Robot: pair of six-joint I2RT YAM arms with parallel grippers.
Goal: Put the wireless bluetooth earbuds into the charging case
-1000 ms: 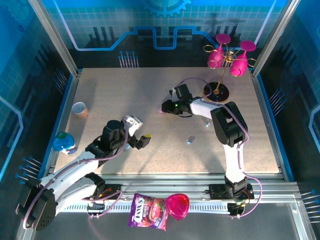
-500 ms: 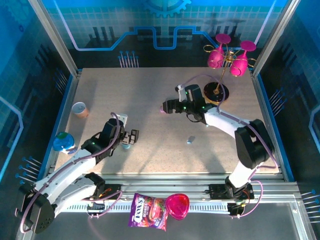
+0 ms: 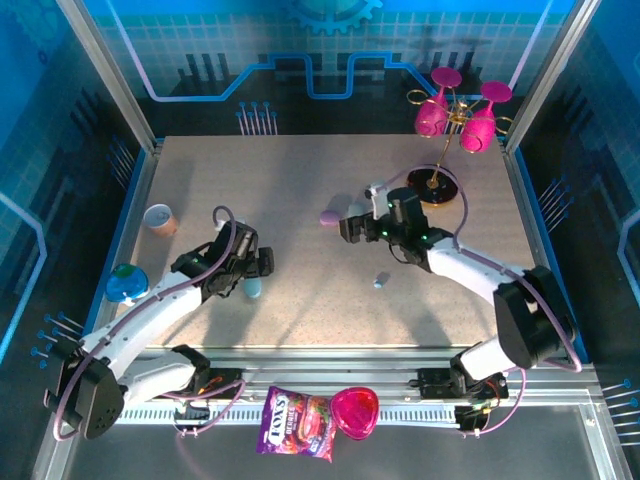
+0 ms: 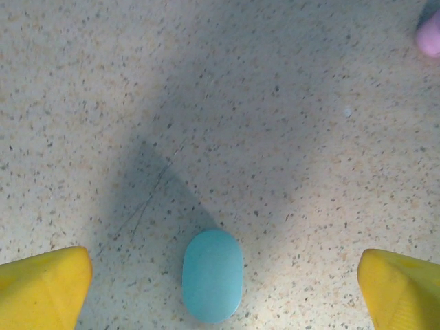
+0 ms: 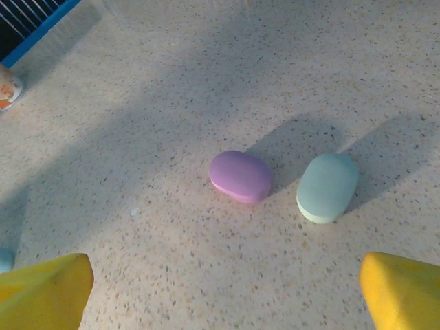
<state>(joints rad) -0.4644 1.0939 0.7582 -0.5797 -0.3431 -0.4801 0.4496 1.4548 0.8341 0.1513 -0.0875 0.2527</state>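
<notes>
The light blue case (image 3: 252, 288) (image 4: 212, 275) lies below, between my open yellow fingers, ready to be pinched, so my left gripper needs to move down and slightly back around it.
A light blue pebble-shaped case (image 4: 212, 275) lies closed on the table, midway between the yellow fingertips (image 4: 42, 289) of my left gripper (image 4: 220, 299), which is open and above it. In the top view this case (image 3: 252, 288) sits just near of the left gripper (image 3: 262, 262). My right gripper (image 5: 223, 295) is open with nothing in it. It faces a closed purple case (image 5: 240, 176) and a closed mint case (image 5: 328, 187) side by side ahead. From above, the purple case (image 3: 329, 216) lies left of the right gripper (image 3: 347, 230). One tiny pale blue earbud (image 3: 380, 281) lies near the right arm.
A small cup (image 3: 159, 218) and a blue-green ball (image 3: 127, 283) sit at the table's left edge. A stand with pink glasses (image 3: 455, 120) rises at the back right. A candy bag (image 3: 296, 423) and a pink heart-shaped box (image 3: 355, 411) lie off the front edge.
My left gripper swung left and back, and now sits over the light blue case. My right gripper drew back to the right, away from the purple case, as its arm folded back.
</notes>
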